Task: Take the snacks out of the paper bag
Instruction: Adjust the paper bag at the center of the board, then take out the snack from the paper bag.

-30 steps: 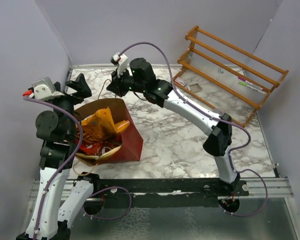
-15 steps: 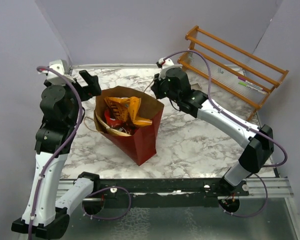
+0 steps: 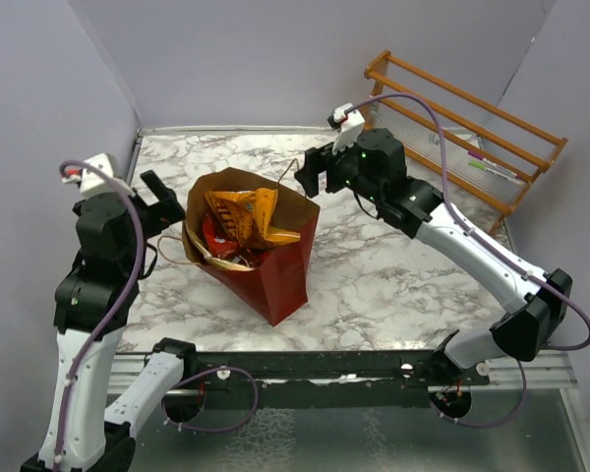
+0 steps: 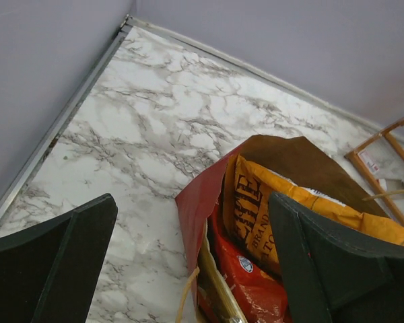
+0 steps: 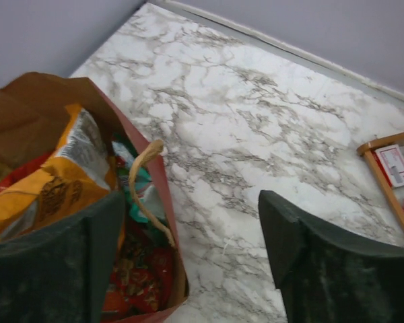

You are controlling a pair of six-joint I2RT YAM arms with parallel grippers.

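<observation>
The orange Kettle chip bag sticks up on top, so the robot's right gripper needs to turn inward and then move back over the paper bag's rim to the chip bag's near end (image 5: 21, 210).
The dark red paper bag (image 3: 275, 270) stands open on the marble table, left of centre. Snacks fill it: an orange Kettle chip bag (image 3: 244, 216) sticks up on top, with a red pack (image 3: 211, 236) beside it. My left gripper (image 3: 160, 200) is open just left of the bag's rim, holding nothing. My right gripper (image 3: 311, 175) hovers open above the bag's far right corner, also with nothing in it. In the left wrist view the orange bag (image 4: 256, 208) and red pack (image 4: 252, 282) show past the rim. The right wrist view shows a loose string handle (image 5: 145, 182), a teal pack (image 5: 136, 195) and red packs (image 5: 131, 276).
A wooden slatted rack (image 3: 462, 138) leans at the back right, with its corner (image 5: 387, 165) in the right wrist view. Grey walls close in the table on the left and at the back. Bare marble (image 3: 393, 285) lies right of the bag.
My right gripper has opened and let go of the bag's string handle, drawing off to the right. The left arm has pulled back to the left. The bag now stands by itself.
</observation>
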